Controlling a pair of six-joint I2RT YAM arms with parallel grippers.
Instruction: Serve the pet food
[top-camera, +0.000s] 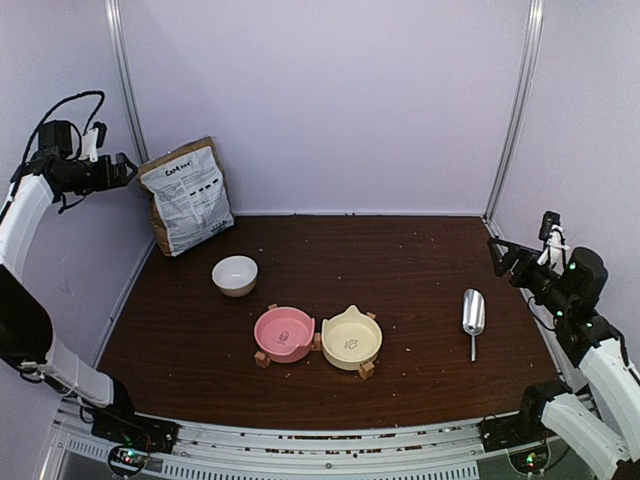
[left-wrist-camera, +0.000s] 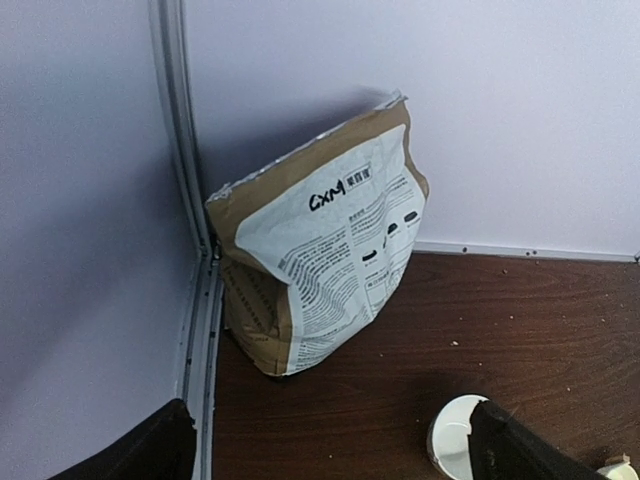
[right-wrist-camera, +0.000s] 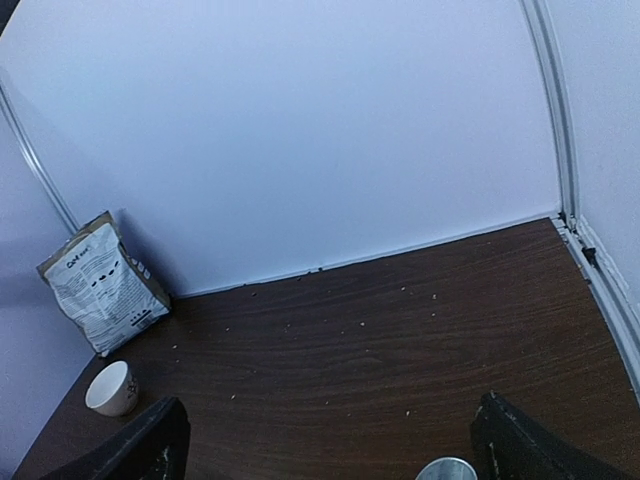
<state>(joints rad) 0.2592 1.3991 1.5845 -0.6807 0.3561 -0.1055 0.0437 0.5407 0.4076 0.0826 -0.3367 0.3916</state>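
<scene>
My left gripper will next move outward along the side to the end of the bag's top edge by that wall (top-camera: 145, 168) (left-wrist-camera: 222, 195), as that edge is beyond my open fingers.
No pet food heap shows in any view; only tiny crumbs dot the dark wooden table (top-camera: 400, 260). A brown-and-white paper bag (top-camera: 186, 196) (left-wrist-camera: 320, 240) leans in the far left corner. My left gripper (top-camera: 125, 170) (left-wrist-camera: 330, 455) hangs open high beside the bag, with nothing between its fingers (left-wrist-camera: 140, 450). A pink bowl (top-camera: 284, 333) and a cream bowl (top-camera: 351, 338) sit side by side in wooden stands near the front. A metal scoop (top-camera: 473, 315) (right-wrist-camera: 447, 469) lies to their right. My right gripper (top-camera: 500, 255) (right-wrist-camera: 330, 450) is raised at the right edge, open and empty.
A small white bowl (top-camera: 235, 275) (left-wrist-camera: 455, 435) (right-wrist-camera: 110, 388) stands between the bag and the pink bowl. Pale walls with metal corner posts (top-camera: 125, 80) close in the table on three sides. A rail (top-camera: 300, 445) runs along the near edge.
</scene>
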